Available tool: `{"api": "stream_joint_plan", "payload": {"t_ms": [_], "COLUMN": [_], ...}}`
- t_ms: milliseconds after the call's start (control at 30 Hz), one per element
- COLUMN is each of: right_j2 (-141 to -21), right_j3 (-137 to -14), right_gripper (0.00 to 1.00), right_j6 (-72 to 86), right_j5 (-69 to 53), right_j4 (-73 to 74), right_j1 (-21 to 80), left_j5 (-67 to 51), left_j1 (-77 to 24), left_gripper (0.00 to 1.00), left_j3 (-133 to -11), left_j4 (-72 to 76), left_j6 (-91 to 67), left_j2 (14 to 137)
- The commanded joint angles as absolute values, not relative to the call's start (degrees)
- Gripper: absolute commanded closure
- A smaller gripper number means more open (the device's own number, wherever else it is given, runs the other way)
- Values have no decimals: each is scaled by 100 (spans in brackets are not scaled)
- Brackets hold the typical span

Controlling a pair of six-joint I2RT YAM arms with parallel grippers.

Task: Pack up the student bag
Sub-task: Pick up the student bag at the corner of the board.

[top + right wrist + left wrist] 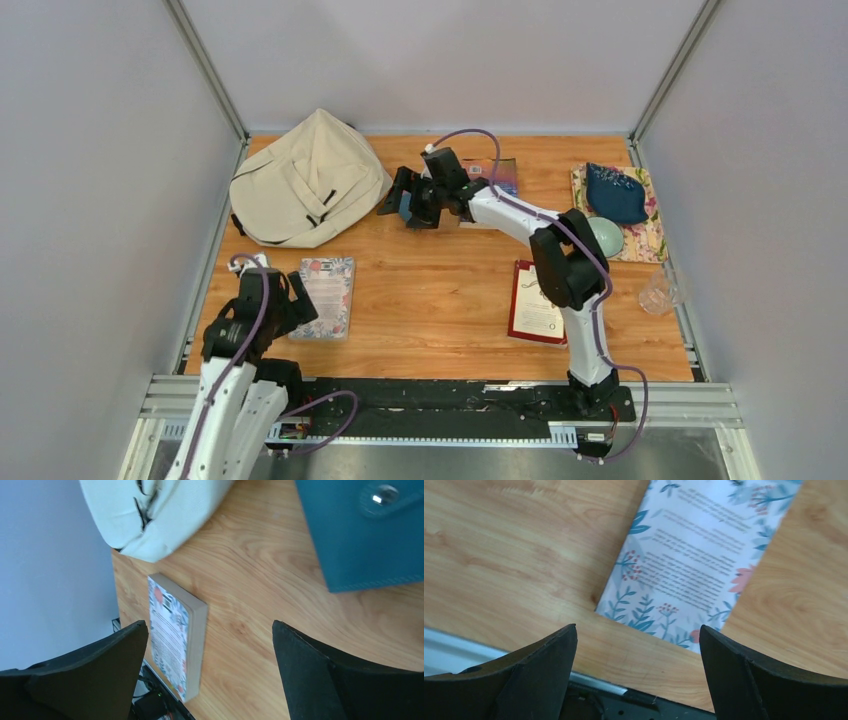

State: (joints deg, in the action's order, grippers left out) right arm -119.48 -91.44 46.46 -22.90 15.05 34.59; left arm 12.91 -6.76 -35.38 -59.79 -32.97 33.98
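Note:
The bag's nearest edge lies just to the left of my open right gripper in the top view. The right gripper moves that way next and closes on it.
The student bag [310, 185], a beige canvas backpack with black straps, lies at the back left of the table; its corner shows in the right wrist view [155, 510]. My right gripper [398, 203] is open and empty, just right of the bag, above the wood [210, 630]. A small teal wallet [365, 535] lies beside it [405, 208]. A floral book [325, 295] lies at the front left [694, 555] [175, 635]. My left gripper [285, 300] is open and empty, at the book's near left edge [638, 635].
A red booklet [537, 305] lies at the front right. Another book [503, 175] lies under the right arm. A floral mat with a dark blue pouch [615, 193], a pale green bowl [607, 237] and a clear glass [657, 290] stand at the right edge.

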Motion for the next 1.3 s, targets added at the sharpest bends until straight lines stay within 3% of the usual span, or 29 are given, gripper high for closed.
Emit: {"api": "stream_joint_plan", "payload": {"t_ms": [0,333,500,733,833,867,967,1133,1267], "right_j2": [-12408,-13956,-14396,-15213,-15407,-15390,-15206,-14486,-13259], "right_j3": [-10280,-12373,-12787,-13683,-14010,-13984,-13931,-13729,-13010], "right_gripper": [2,11,16,24,41,64,100,100,100], "right_j6": [5123,5493,5546,5590,5642,5669,5739,6029,6292], "right_j5": [-2031,-933,-607,-808,-966,-1002,-1195,-1538,-1521], "right_j4": [1125,1704,1695,1459,1381,1302,1038,449,255], "right_j1": [3621,3691,3700,3683,3674,3674,3648,3595,3481], "left_j5": [301,158,158,35,-62,-114,-368,-422,-395], "left_j1": [-686,-686,-694,-686,-686,-686,-686,-686,-686], "left_gripper": [1,1,1,1,1,1,2,2,2], "left_j3": [-3130,-2830,-2672,-2426,-2434,-2443,-2522,-3240,-4234], "left_j4": [-5582,-6047,-5994,-5985,-5942,-5924,-5705,-5212,-5168], "left_j6": [-3304,-3595,-3630,-3691,-3700,-3709,-3665,-3270,-2901], "left_j2": [2278,1565,1398,1266,1239,1231,1292,2002,2864]}}
